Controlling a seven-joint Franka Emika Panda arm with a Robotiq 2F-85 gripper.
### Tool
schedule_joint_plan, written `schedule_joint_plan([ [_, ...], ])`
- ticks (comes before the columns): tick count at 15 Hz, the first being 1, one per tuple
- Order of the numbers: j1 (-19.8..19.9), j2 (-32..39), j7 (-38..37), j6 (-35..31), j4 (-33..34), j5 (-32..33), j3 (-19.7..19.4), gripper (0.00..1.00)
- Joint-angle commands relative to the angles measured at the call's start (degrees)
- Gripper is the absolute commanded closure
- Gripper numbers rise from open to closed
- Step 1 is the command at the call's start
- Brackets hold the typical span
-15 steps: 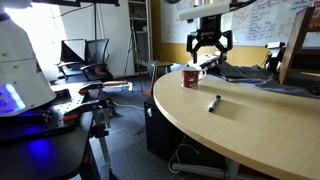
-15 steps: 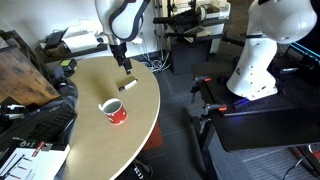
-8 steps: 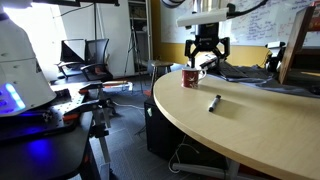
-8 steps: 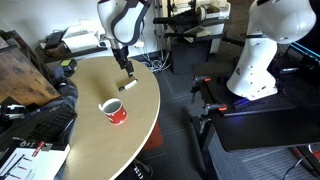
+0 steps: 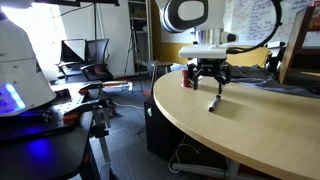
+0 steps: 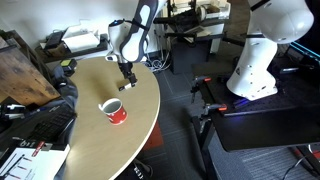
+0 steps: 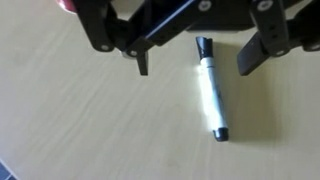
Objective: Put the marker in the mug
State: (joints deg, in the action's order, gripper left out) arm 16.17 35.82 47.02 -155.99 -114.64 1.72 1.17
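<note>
I should bring my gripper down to the marker [image 7: 210, 92] next. Then I should close it around its upper black end [image 7: 205, 48].
The marker [image 7: 210, 92], a short stick with a pale barrel and black ends, lies flat on the round wooden table [image 5: 260, 130]. It also shows in both exterior views [image 5: 214, 103] [image 6: 127, 86]. My gripper [image 7: 197, 65] is open and comes in from the top of the wrist view, with one finger on each side of the marker's upper end and clear of it. In both exterior views the gripper [image 5: 212, 84] [image 6: 126, 77] hangs low, just above the marker. The dark red mug [image 6: 115, 110] stands upright some way from it, and also shows beside the gripper [image 5: 188, 78].
A table edge [image 6: 155, 95] runs near the marker. A white robot body [image 6: 262, 50] and a black stand [image 6: 210, 100] are beyond that edge. Office chairs [image 5: 90, 55] and clutter [image 6: 30, 70] surround the table.
My gripper has come down from high above the table to just over the marker, still open. The marker and the mug have not moved.
</note>
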Motion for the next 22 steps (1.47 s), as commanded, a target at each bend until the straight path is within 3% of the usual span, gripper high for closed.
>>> schedule_joint_plan([
  [1, 0.41, 2.18, -1.98, -0.33, 2.35, 2.75, 0.31, 0.0],
  [6, -0.38, 4.2, -2.16, 1.58, 6.54, 7.03, -0.41, 0.0],
  [14, -0.01, 9.68, -1.66, 8.29, 16.77, 7.03, 0.46, 0.21],
  [22, 0.79, 11.52, -0.24, 13.27, 19.59, 6.13, 1.69, 0.2],
])
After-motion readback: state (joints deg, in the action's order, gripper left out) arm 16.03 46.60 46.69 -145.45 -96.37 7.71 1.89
